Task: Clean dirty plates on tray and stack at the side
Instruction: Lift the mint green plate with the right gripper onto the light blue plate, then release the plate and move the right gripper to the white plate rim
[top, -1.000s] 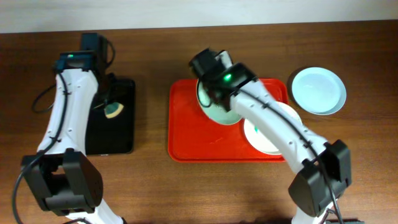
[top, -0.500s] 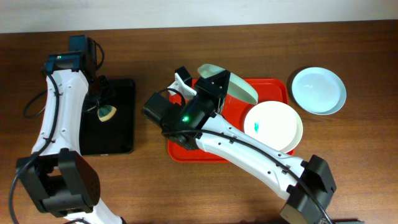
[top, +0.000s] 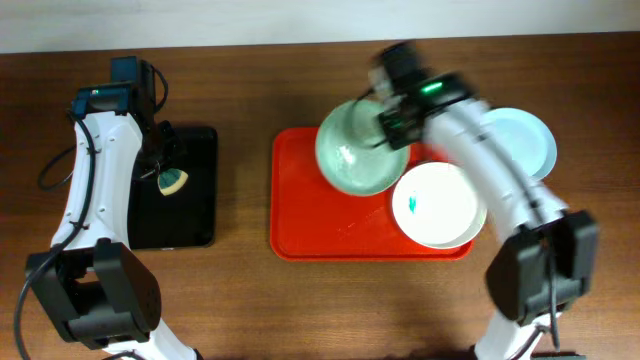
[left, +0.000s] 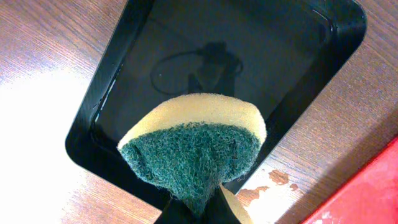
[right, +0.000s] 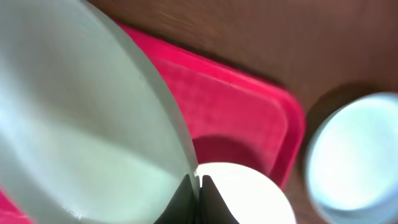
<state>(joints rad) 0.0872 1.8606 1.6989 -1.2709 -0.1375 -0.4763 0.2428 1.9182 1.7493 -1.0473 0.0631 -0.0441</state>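
Note:
Next, my right gripper moves across and down onto the pale blue plate (top: 522, 145) (right: 359, 152) to release. This is because the plate lies below my right gripper and to its right in the overhead view.
My right gripper (top: 392, 128) is shut on the rim of the pale green plate (top: 355, 150) and holds it above the red tray (top: 310, 215); the same plate fills the left of the right wrist view (right: 81, 124), with the jaws (right: 199, 186) pinching its edge. The white plate (top: 435, 205) with a small green smear lies on the tray's right side. The pale blue plate (top: 522, 145) lies on the table right of the tray. My left gripper (top: 165, 170) is shut on a yellow-and-green sponge (left: 196, 146) above the black tray (left: 249, 56).
The black tray (top: 195, 190) stands on the wooden table at the left, apart from the red tray. Small wet patches show on the wood beside it (left: 273, 180). Cables trail near the left arm's base (top: 60, 165).
The right arm has moved a little over the tray, carrying the pale green plate, and now reaches in from the right with the plate held flatter. The left arm with the sponge has barely moved.

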